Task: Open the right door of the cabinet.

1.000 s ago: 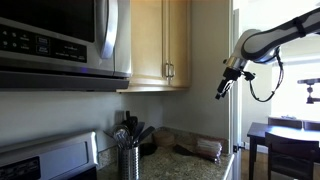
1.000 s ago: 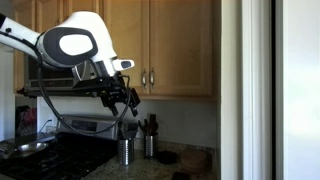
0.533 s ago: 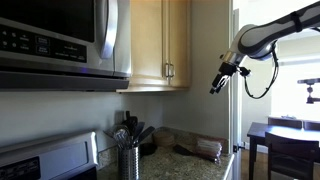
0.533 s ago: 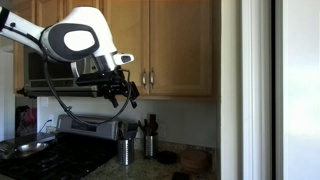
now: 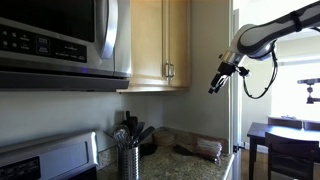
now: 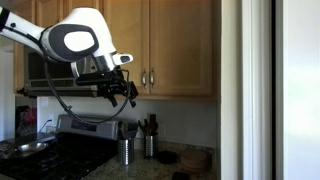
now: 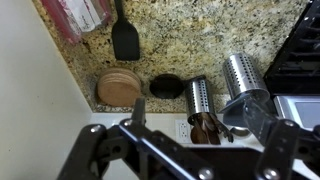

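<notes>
The robot's gripper needs to lift next, tilt toward the doors and move forward around the slim silver bar handle [image 6: 152, 78], because the handle is above and farther out and the gripper faces down.
The cabinet [image 5: 150, 40] [image 6: 135, 30] is light maple with two tall doors, both closed. The right door [image 5: 180, 45] [image 6: 185, 50] has a slim silver bar handle [image 5: 171, 70] [image 6: 152, 78] on its left edge. My gripper [image 5: 215, 85] [image 6: 130, 95] hangs in the air in front of the cabinet, just below handle height and apart from the doors. In the wrist view the gripper [image 7: 195, 115] is open and empty, looking down at the countertop.
A microwave [image 5: 60, 40] hangs left of the cabinet above a stove [image 5: 40, 160] [image 6: 70, 125]. Metal utensil holders [image 5: 128, 160] [image 6: 126, 150] [image 7: 243, 75], a black spatula [image 7: 124, 35] and wooden coasters [image 7: 120, 88] sit on the granite countertop [image 7: 200, 40]. A white wall [image 6: 250, 90] stands right.
Over the last second the gripper rose a little and moved closer to the cabinet doors. In the last half second it has barely moved. The doors are unchanged.
</notes>
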Robot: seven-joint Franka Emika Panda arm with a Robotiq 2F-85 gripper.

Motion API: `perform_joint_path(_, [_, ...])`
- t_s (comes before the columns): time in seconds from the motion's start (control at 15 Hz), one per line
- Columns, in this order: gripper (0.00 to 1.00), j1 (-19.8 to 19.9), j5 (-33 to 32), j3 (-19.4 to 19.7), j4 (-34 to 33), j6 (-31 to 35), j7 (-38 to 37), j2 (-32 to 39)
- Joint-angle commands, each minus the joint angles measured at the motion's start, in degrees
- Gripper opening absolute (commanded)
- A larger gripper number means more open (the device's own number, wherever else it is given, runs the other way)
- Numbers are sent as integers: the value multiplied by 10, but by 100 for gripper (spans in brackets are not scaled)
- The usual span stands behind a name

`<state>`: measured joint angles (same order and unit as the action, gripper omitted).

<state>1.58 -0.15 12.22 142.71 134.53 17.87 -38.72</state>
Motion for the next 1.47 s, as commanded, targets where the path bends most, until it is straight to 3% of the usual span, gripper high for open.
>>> perform_joint_path(0.0, [100, -19, 21, -1, -27, 39, 0, 28])
perform_joint_path(0.67, [100, -68, 56, 4, -164, 159, 20, 169])
perform_joint_path(1.27, [100, -53, 90, -6, -285, 227, 14, 290])
perform_joint_path(1.4, [89, -65, 94, 5, -301, 238, 10, 305])
